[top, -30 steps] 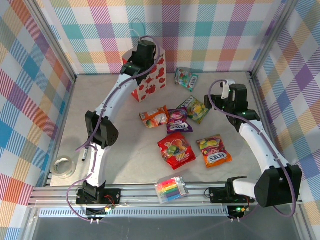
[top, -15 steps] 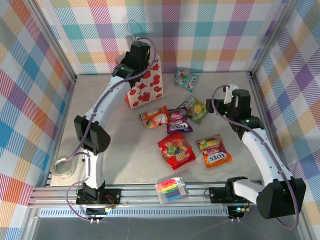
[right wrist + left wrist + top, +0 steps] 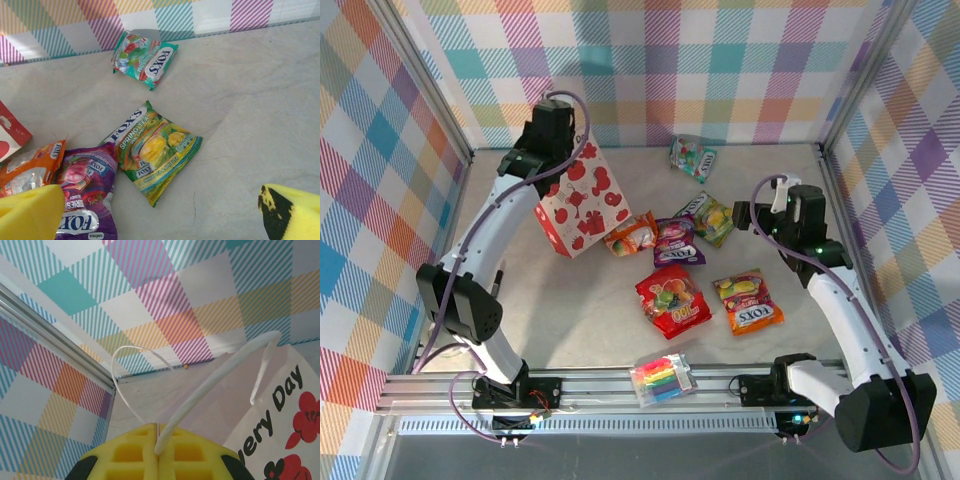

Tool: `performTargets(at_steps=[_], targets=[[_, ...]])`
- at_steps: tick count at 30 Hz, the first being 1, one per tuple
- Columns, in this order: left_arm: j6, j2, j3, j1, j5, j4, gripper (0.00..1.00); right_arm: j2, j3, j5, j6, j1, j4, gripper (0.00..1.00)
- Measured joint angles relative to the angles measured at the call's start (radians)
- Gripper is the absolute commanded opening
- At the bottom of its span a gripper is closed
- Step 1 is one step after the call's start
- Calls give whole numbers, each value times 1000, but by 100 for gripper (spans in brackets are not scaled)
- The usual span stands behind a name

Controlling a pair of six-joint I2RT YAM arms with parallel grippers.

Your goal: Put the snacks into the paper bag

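The tabletop by the bag's red lower edge (image 3: 530, 238) is below, so my left gripper should next move down and back, stand the tilted bag upright and release the handle.
The paper bag (image 3: 585, 205), white with red prints, leans tilted at the left back of the table. My left gripper (image 3: 563, 152) is above its top, shut on one white handle (image 3: 220, 375) pinched between the yellow pads (image 3: 130, 455). The snacks lie spread right of the bag: teal (image 3: 692, 157), yellow-green (image 3: 708, 217), purple (image 3: 675, 241), orange (image 3: 630, 233), red (image 3: 672, 300) and orange-red (image 3: 747, 303). My right gripper (image 3: 744, 213) hovers open just right of the yellow-green pouch (image 3: 155, 150), nothing between its fingers (image 3: 30, 215).
A clear pack of rainbow markers (image 3: 663, 379) lies at the front edge by the rail. Checked walls close in the back and both sides. The orange pouch (image 3: 30, 167) lies right beside the bag's lower corner (image 3: 12, 132).
My left gripper has swung left and nearer, carrying the bag by its handle away from the back wall; the bag now leans. The right gripper has shifted slightly and stays open.
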Motion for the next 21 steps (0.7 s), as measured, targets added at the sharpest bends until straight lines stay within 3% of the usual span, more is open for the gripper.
performTargets(at_steps=[13,16,21], targets=[[137,-9,56,79,77,73,2,-15,-3,-10,66,6,-7,99],[146,-24,-16,85,111,117,2,-26,-20,-11,80,11,-8,99],[146,-122,-280,77,171,183,4,-33,-33,-16,103,21,-15,99]])
